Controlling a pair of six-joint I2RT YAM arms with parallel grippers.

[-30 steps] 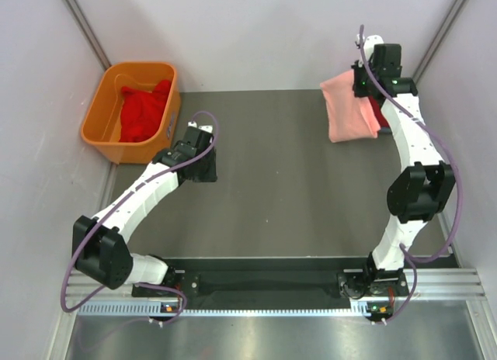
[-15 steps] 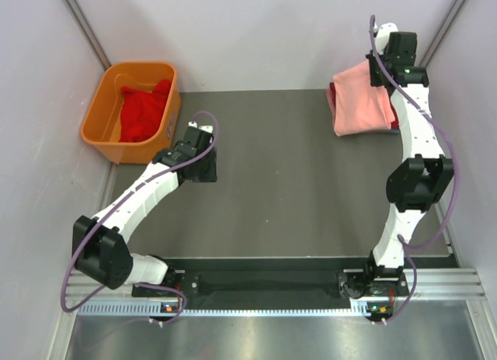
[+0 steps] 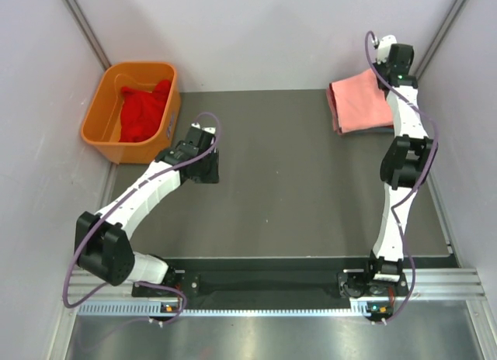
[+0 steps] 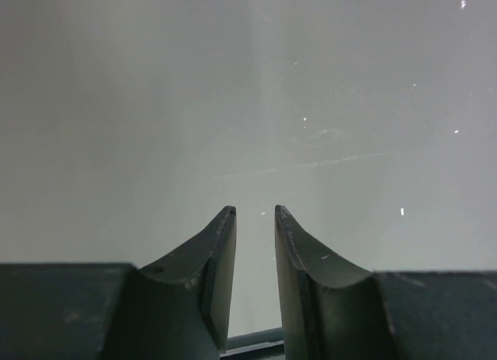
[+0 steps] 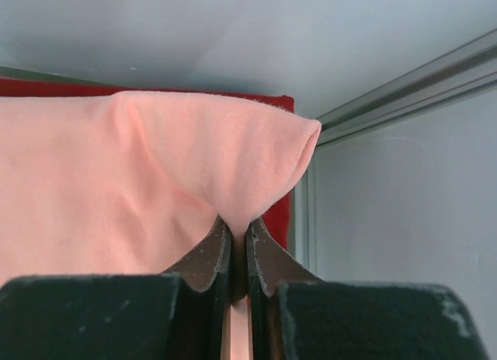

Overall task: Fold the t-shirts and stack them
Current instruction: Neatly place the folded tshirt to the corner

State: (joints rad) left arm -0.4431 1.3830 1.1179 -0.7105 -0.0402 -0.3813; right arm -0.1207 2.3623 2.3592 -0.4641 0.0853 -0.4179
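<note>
My right gripper should move outward and toward the metal bar, over the red t-shirt's back corner point(image 5: 286, 103), and release, because red cloth shows beyond the pink t-shirt's corner.
A folded salmon-pink t-shirt point(image 3: 359, 102) lies at the table's far right corner. It rests on a red t-shirt point(image 5: 155, 86), whose edge shows along its back and right side. My right gripper point(image 3: 388, 69) point(image 5: 239, 224) is shut on the pink shirt's back right corner, pinching a small peak of cloth. More red t-shirts point(image 3: 144, 112) are bunched in the orange tub. My left gripper point(image 3: 208, 174) point(image 4: 255, 212) hovers over bare table near the tub, its jaws a little apart with nothing between them.
The orange tub point(image 3: 132, 67) stands at the far left against the wall. Pale walls close in the table on the left, back and right. A metal rail point(image 5: 404, 88) runs along the corner right beside the shirt pile.
My right gripper has carried the pink t-shirt back and to the right; it hung from the gripper before and now lies flat on the red one. The left arm has hardly moved.
</note>
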